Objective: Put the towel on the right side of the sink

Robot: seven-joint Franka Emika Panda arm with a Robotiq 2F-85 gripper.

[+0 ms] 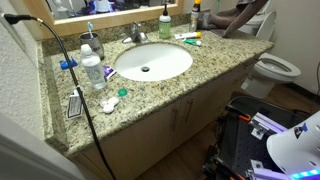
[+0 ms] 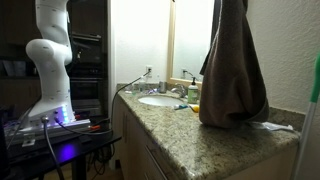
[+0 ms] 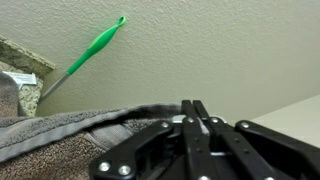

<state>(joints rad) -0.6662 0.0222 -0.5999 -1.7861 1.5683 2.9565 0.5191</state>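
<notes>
My gripper lowers the towel's top down to the granite counter past the sink next, since the hanging towel's lower end already rests there.
A dark brown towel [image 2: 232, 65] hangs in a long drape over the granite counter [image 2: 180, 125], to the right of the white oval sink [image 2: 158, 100], and its lower end reaches the countertop. In an exterior view it shows at the far end of the counter [image 1: 243, 18], past the sink [image 1: 152, 62]. In the wrist view my gripper [image 3: 192, 104] has its fingers pressed together, with the towel [image 3: 50, 145] bunched beneath and beside them. The jaws are hidden in both exterior views.
A plastic bottle [image 1: 92, 70], a cup with a toothbrush [image 1: 90, 42], the faucet [image 1: 137, 34] and a green soap bottle [image 1: 164, 27] stand around the sink. A black cable [image 1: 80, 85] crosses the counter. A toilet [image 1: 275, 68] is beside it. A green handle [image 3: 95, 48] shows in the wrist view.
</notes>
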